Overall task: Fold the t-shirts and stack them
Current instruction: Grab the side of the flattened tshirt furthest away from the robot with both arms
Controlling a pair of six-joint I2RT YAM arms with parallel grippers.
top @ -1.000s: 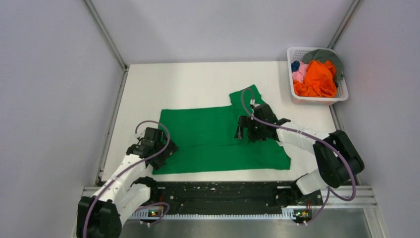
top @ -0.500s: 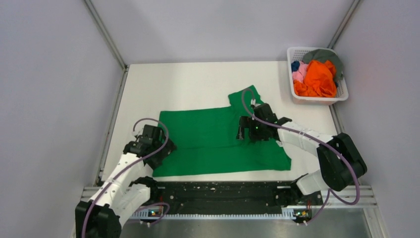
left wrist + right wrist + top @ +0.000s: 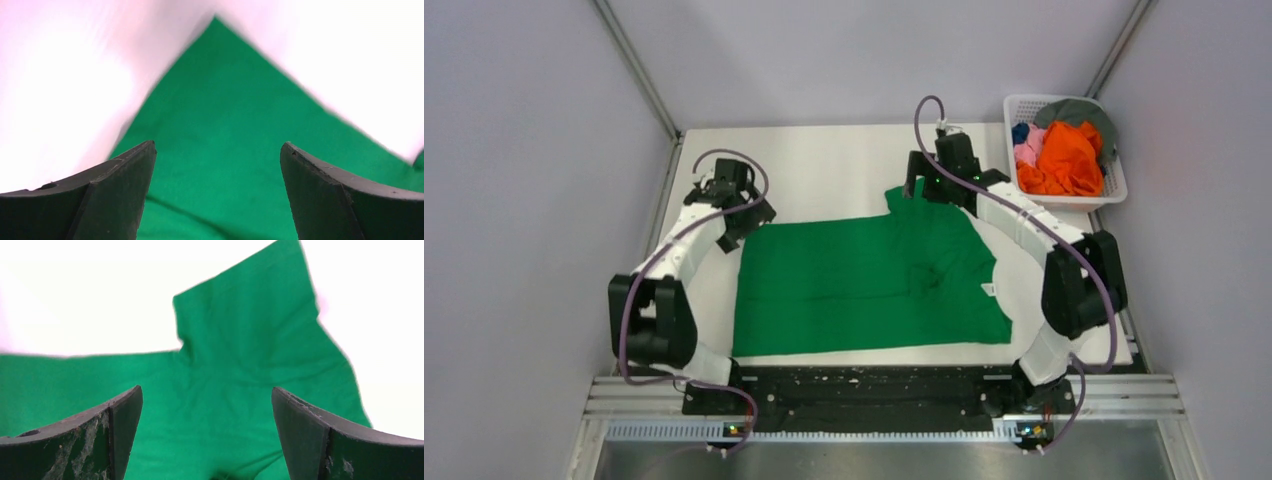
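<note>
My left gripper is open, and the shirt's far corner away from the sleeve has its point beyond the open fingers. My left gripper needs to move outward and down onto that corner next.
A bright green t-shirt lies spread flat on the white table, with a sleeve at its far right and a small white tag near its right edge. My left gripper hangs open over the shirt's far left corner, its fingers wide apart with nothing between them. Above the far sleeve, my right gripper is also open and empty, and green cloth shows between its fingertips. More t-shirts, orange, pink, blue and grey, are piled in a basket.
The white lattice basket stands at the table's far right corner, close to the right arm. Grey walls with metal posts close in the table on three sides. Bare table surface lies beyond the shirt's far edge.
Both arms have swung from the near and middle parts of the shirt to its far edge, left to the corner, right to the sleeve. Wrinkles now show right of the shirt's middle.
</note>
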